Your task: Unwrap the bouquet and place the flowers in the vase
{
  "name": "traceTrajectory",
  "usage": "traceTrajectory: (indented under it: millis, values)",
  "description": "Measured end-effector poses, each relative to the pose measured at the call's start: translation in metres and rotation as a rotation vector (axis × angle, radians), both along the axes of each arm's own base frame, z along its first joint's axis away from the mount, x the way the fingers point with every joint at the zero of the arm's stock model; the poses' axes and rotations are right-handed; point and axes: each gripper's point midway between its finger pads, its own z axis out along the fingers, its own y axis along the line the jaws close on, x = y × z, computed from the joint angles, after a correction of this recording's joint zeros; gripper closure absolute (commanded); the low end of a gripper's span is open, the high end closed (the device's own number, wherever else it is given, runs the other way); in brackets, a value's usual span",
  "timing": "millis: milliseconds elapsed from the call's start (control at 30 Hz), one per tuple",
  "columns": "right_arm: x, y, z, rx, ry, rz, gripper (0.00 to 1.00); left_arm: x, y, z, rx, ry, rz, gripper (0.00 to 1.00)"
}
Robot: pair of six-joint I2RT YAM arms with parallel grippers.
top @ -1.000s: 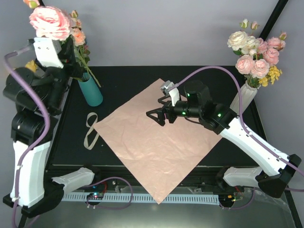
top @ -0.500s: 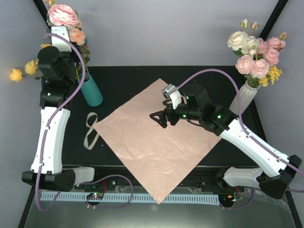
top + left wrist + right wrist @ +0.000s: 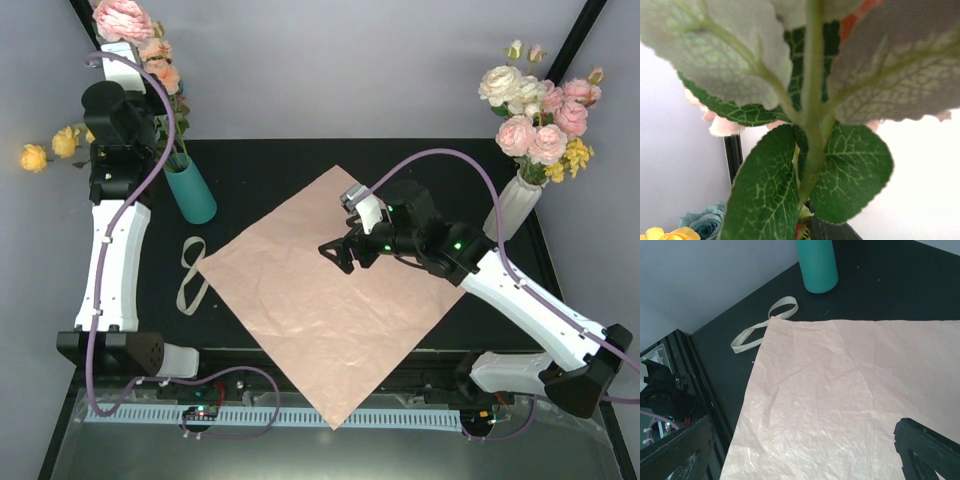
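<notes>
My left gripper will lower a little toward the vase, then release the flowers (image 3: pixel 150 60), since the big pink rose stands high above the teal vase (image 3: pixel 192 190).
The flowers (image 3: pixel 150 60) are held upright at the back left: a big pink rose on top, peach blooms below it, yellow roses (image 3: pixel 48 148) sticking out to the left. Their green stems (image 3: pixel 176 140) run down to the mouth of the teal vase (image 3: pixel 192 190); I cannot tell whether the ends are inside. My left gripper (image 3: pixel 146 112) is shut on the flowers. The left wrist view is filled by a stem (image 3: pixel 812 125) and leaves, which hide the fingers. My right gripper (image 3: pixel 340 255) hovers open over the flat pink paper (image 3: pixel 330 300), with nothing between its fingers (image 3: pixel 675 450).
The beige ribbon (image 3: pixel 192 272) lies looped on the black table (image 3: pixel 260 160) between the vase and the paper. A white ribbed vase (image 3: pixel 515 205) with cream and pink roses (image 3: pixel 535 110) stands at the back right. The paper's near corner overhangs the table's front edge.
My left arm has unfolded and stretched forward, carrying the flowers lower and further back above the teal vase. The right gripper has drifted slightly over the paper and stays open.
</notes>
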Motion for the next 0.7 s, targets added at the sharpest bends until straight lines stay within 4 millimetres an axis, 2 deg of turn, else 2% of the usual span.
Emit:
traceTrajectory:
  millis: [300,433,467,500,567,600,633,700]
  values:
    - [0.002,0.000,-0.012,-0.041,0.015,0.002,0.00,0.013,0.016,-0.005,-0.079,-0.030,-0.004,0.98]
    - [0.004,-0.001,-0.013,-0.049,0.010,-0.007,0.00,0.018,0.015,-0.017,-0.083,-0.009,-0.012,0.89]
    - [0.004,-0.001,-0.014,-0.049,0.011,-0.008,0.00,0.020,0.015,-0.022,-0.084,0.001,-0.013,0.83]
    - [0.004,-0.001,-0.014,-0.051,0.013,-0.008,0.00,0.021,0.015,-0.026,-0.087,0.011,-0.014,0.70]
    - [0.005,0.000,-0.017,-0.057,0.017,-0.008,0.00,0.025,0.015,-0.034,-0.088,0.027,-0.017,0.24]
    - [0.005,0.000,-0.018,-0.061,0.021,-0.008,0.00,0.027,0.015,-0.037,-0.085,0.035,-0.019,0.11]
    - [0.005,0.001,-0.020,-0.065,0.025,-0.008,0.00,0.028,0.015,-0.039,-0.089,0.039,-0.019,0.05]
    - [0.006,0.001,-0.023,-0.075,0.033,-0.007,0.00,0.030,0.015,-0.042,-0.092,0.048,-0.018,0.01]
